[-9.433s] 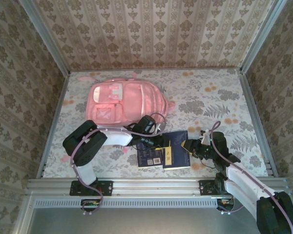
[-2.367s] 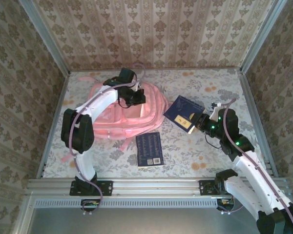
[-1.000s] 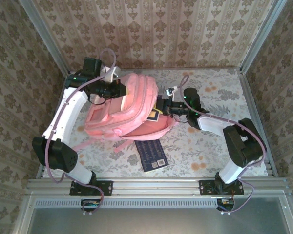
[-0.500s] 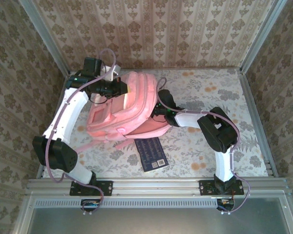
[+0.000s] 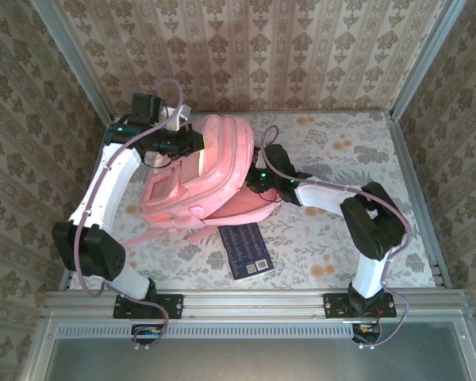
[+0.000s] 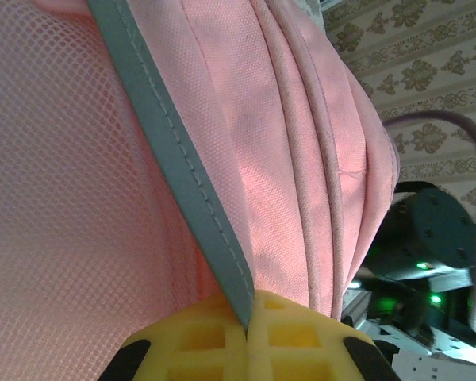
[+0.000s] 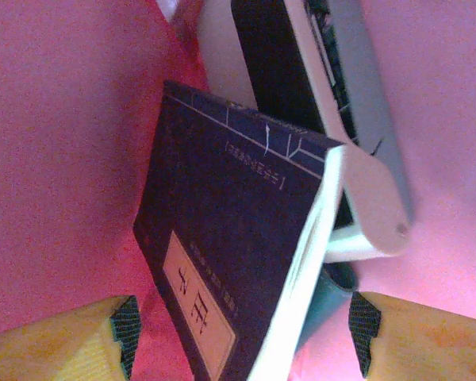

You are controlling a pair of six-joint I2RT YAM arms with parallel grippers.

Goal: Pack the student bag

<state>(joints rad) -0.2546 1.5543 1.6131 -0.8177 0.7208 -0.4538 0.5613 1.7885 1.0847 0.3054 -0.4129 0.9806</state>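
Observation:
I will next lower the grey trim over the bag's opening (image 5: 244, 203) with my left gripper and let go of it.
The pink student bag (image 5: 192, 181) lies at the back left of the table, its top flap lifted. My left gripper (image 5: 197, 143) is shut on the grey trim (image 6: 166, 151) of the bag's opening, its yellow fingertips (image 6: 198, 337) pressed together on it. My right gripper (image 5: 252, 181) reaches into the bag's mouth from the right. In the right wrist view a dark blue book (image 7: 230, 238) lies inside the pink lining, between the wide-apart fingers (image 7: 71, 341) and touching neither. My right gripper (image 7: 242, 337) is open.
A second dark blue book (image 5: 247, 250) lies on the table in front of the bag. Inside the bag, a white and black flat item (image 7: 333, 127) sits behind the book and something teal (image 7: 333, 305) under it. Pink straps (image 5: 151, 232) trail toward the front left.
My right gripper has opened and let go of the blue book inside the bag, and its elbow has swung to the right. The left gripper keeps holding the flap up.

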